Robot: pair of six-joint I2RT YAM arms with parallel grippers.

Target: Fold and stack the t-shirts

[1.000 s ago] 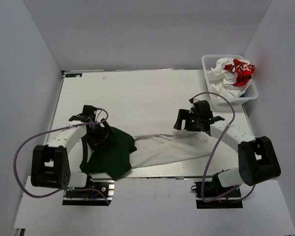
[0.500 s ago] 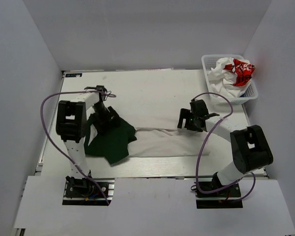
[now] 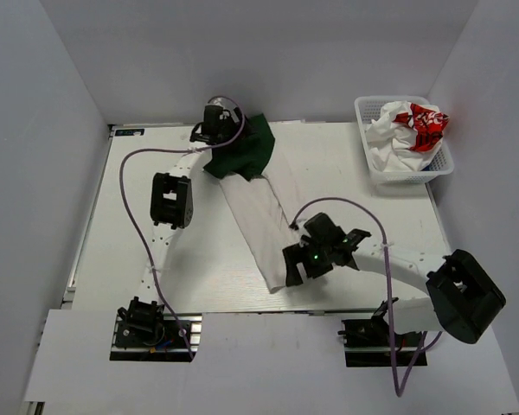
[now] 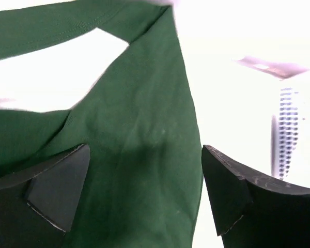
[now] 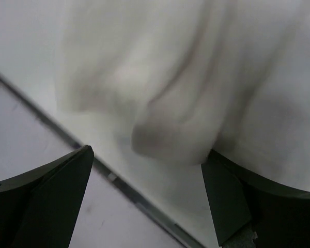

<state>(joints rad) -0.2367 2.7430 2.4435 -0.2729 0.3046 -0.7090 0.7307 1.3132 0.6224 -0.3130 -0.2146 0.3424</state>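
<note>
The off-white tee is still stretched long, so I will bring my left gripper back from the green cloth and down to close on the tee's near corner.
The off-white tee lies as a long diagonal band across the table. Its dark green sleeves and collar are bunched at the far end. My left gripper reaches to the table's back edge over that green cloth. Its jaws stand wide open with the fabric lying between them. My right gripper hovers at the tee's near end, open, with a pale fold between the fingers. The white tee with red print sits crumpled in the basket. No blue tee is in view.
A white mesh basket stands at the back right corner. The table's near metal edge runs just under my right gripper. Grey walls close in the table at the back and both sides.
The tee swung from lying sideways along the near edge to a diagonal, with its green end now at the back. My left arm stretched far forward; my right gripper dropped toward the near edge.
</note>
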